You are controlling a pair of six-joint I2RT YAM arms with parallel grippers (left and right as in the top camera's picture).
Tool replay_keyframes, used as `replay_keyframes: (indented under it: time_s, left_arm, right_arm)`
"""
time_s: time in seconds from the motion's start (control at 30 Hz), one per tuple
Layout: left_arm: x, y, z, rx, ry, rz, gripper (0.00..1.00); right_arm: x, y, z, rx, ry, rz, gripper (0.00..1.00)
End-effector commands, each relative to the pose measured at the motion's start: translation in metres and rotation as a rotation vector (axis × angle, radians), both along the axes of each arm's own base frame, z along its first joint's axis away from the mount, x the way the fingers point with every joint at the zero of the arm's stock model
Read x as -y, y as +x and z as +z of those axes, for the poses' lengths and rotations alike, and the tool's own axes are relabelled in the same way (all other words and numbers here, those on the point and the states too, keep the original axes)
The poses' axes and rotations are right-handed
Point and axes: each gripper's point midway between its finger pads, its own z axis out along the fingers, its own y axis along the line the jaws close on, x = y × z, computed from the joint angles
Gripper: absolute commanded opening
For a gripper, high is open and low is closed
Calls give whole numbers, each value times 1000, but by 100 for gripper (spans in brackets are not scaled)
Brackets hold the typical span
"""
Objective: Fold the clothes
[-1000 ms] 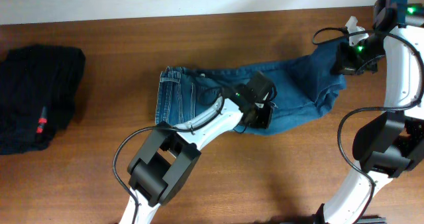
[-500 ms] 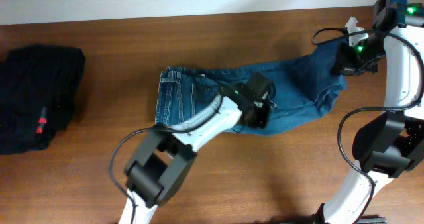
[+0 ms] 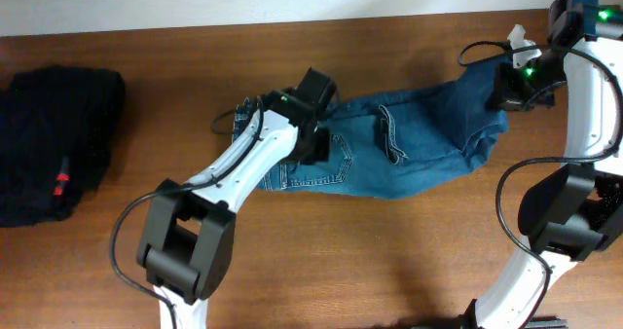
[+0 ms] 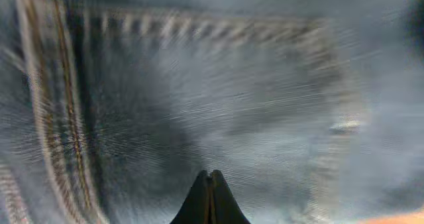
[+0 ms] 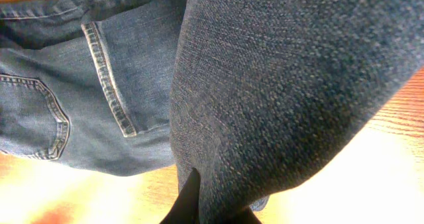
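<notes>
Next, my left gripper should pass left in the overhead view, then up, over the jeans' waist end (image 3: 244, 118) and release, as my right gripper holds the jeans' leg end raised.
The blue denim jeans (image 3: 428, 134) lie stretched across the middle of the table, waist to the left and legs to the right. My left gripper (image 3: 313, 139) is over the waist end, above a back pocket. In the blurred left wrist view its fingers (image 4: 211, 179) are pressed together with nothing between them, close over the denim (image 4: 232, 85). My right gripper (image 3: 511, 86) holds the leg end raised at the far right. In the right wrist view its fingers (image 5: 212, 211) are shut on a hanging fold of the jeans (image 5: 278, 65).
A black garment (image 3: 54, 139) with a small red tag (image 3: 61, 183) lies at the table's left edge. The wooden table (image 3: 389, 261) shows bare in front of the jeans. A pale wall runs along the back edge.
My left gripper has moved left from the middle of the jeans to the waist end, uncovering the seam and pocket area. The right arm has not moved.
</notes>
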Motion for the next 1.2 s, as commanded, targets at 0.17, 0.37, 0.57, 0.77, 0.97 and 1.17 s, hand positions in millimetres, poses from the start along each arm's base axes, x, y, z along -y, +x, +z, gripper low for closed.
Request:
replay_keyframes:
  time_s: [0.17,0.37,0.57,0.77,0.97,1.17]
  left_arm:
    - [-35,-39,-88,-216,155,40,1]
    - [-46,-3,-52,-137,140,41,0]
    - [-59,47,26,15,56,124,0]
    - [-81,58,26,43,102,167,0]
    - [-88,52,-25,21,148,169,1]
    - [-112,51,-58,16,219,201,2]
  right_arm:
    - [-4,1,11,29,10,2,4]
    - [-5,1,11,26,11,2,4]
    - [-5,-3,11,13,15,2,4]
    - [-5,-2,11,13,15,2,4]
    - [-5,-2,11,13,15,2,4]
    - [-6,-1,12,22,16,3,4]
